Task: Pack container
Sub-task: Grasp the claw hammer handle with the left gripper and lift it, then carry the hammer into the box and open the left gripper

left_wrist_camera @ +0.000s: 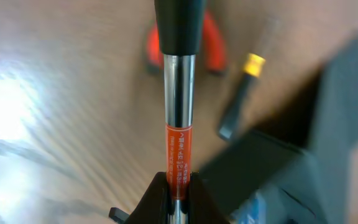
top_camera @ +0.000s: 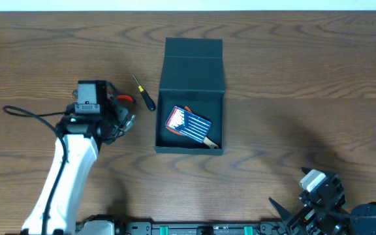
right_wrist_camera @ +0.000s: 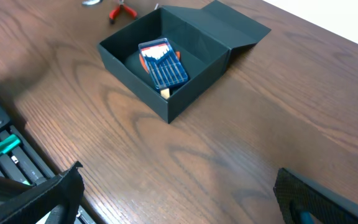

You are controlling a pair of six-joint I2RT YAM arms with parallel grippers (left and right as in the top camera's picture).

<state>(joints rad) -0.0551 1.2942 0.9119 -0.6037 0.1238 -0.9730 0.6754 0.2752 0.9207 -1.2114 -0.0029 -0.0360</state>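
The flap lid is open, so I need to carry the tool past the screwdriver with my left gripper next, and then lower the tool into the container over the blue-striped packet.
The container, a dark teal-black box with its flap lid open toward the back, sits mid-table. Inside lies a blue-striped packet on top of an orange object, both also visible in the right wrist view. My left gripper is shut on the orange-labelled chrome shaft of a black-handled tool. This gripper is left of the container. My right gripper stands wide open over bare wood at the front right, holding nothing.
Red-handled pliers and a small black-handled screwdriver with a yellow band lie on the table between the left gripper and the container. Both appear in the left wrist view: the pliers, the screwdriver. A black cable trails left.
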